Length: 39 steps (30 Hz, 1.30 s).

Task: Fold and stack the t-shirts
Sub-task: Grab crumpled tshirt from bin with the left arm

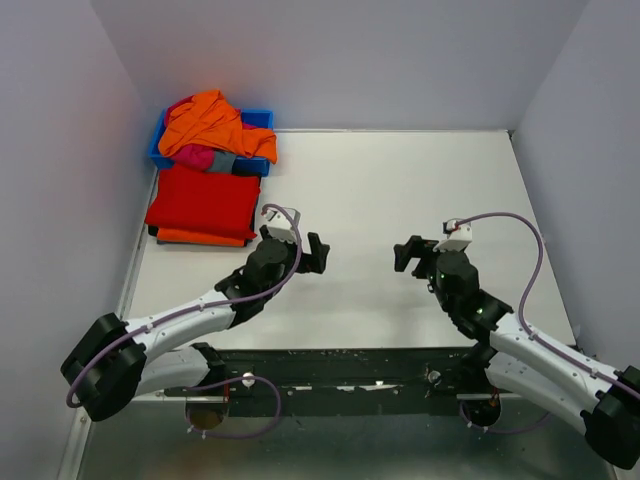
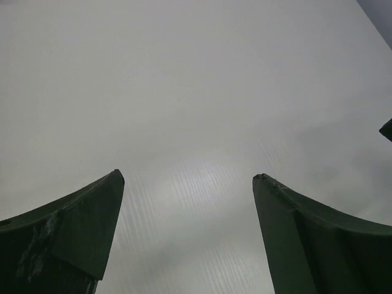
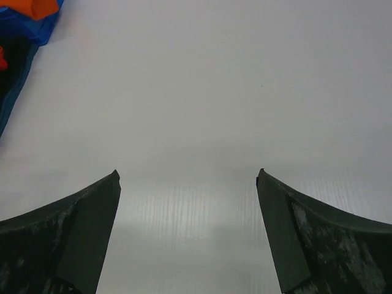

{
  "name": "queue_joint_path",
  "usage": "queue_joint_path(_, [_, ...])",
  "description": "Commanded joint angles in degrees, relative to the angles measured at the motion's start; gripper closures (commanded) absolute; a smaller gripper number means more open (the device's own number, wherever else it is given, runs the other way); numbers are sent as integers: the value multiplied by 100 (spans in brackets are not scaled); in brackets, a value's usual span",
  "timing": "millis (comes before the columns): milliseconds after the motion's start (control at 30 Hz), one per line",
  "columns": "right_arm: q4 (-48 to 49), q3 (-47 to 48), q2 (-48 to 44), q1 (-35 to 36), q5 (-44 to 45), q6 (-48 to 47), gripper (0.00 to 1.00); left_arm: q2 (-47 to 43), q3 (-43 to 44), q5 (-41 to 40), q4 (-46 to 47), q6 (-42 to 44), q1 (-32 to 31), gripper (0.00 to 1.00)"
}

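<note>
I will next move my left gripper outward and to the left in the top view, and lower it onto the crumpled orange t-shirt's lower fold (image 1: 234, 149), because this t-shirt is on top in the bin.
A folded red t-shirt (image 1: 205, 200) lies on a folded orange t-shirt (image 1: 200, 238) at the table's far left. A crumpled orange t-shirt (image 1: 212, 122) and a magenta-pink t-shirt (image 1: 195, 156) sit in the blue bin (image 1: 262, 118) behind the stack. My left gripper (image 1: 318, 253) is open and empty over bare table, right of the stack; its view (image 2: 187, 177) shows only table between the fingers. My right gripper (image 1: 406, 253) is open and empty at mid table, with bare table between its fingers (image 3: 187, 174).
A small grey cloth piece (image 1: 222, 162) lies in the bin. The bin's corner and orange cloth show at the top left of the right wrist view (image 3: 24, 30). White walls close the table on three sides.
</note>
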Motion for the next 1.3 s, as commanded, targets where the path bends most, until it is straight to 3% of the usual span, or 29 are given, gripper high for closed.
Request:
queue_joint_path(0, [-63,174,56,6,258,111,0,-204,-61,-211,18,-2,-6,1])
queue_joint_path(233, [-99,175,73,6,170,199,0,-55,53,-298,-122,156,12,1])
queue_joint_path(333, [-99,104,47,6,248,286,0,42,360,-439,-638,-10,151,1])
queue_joint_path(467, [-186,104,38,6,232,366,0,340,1299,-483,-1789,-483,1002,1])
queue_joint_path(600, [-195,43,-15,6,249,410,0,832,2161,281,-2504,-977,2241,1])
queue_joint_path(767, [-134,-1,-15,6,82,454,0,1552,3444,-148,-3144,-951,3130,7])
queue_joint_path(1033, [-151,34,108,6,152,471,0,3028,5246,123,-3656,-1135,4221,11])
queue_joint_path(1267, [-142,104,196,6,126,463,0,4549,6818,642,-3963,-1267,4476,14])
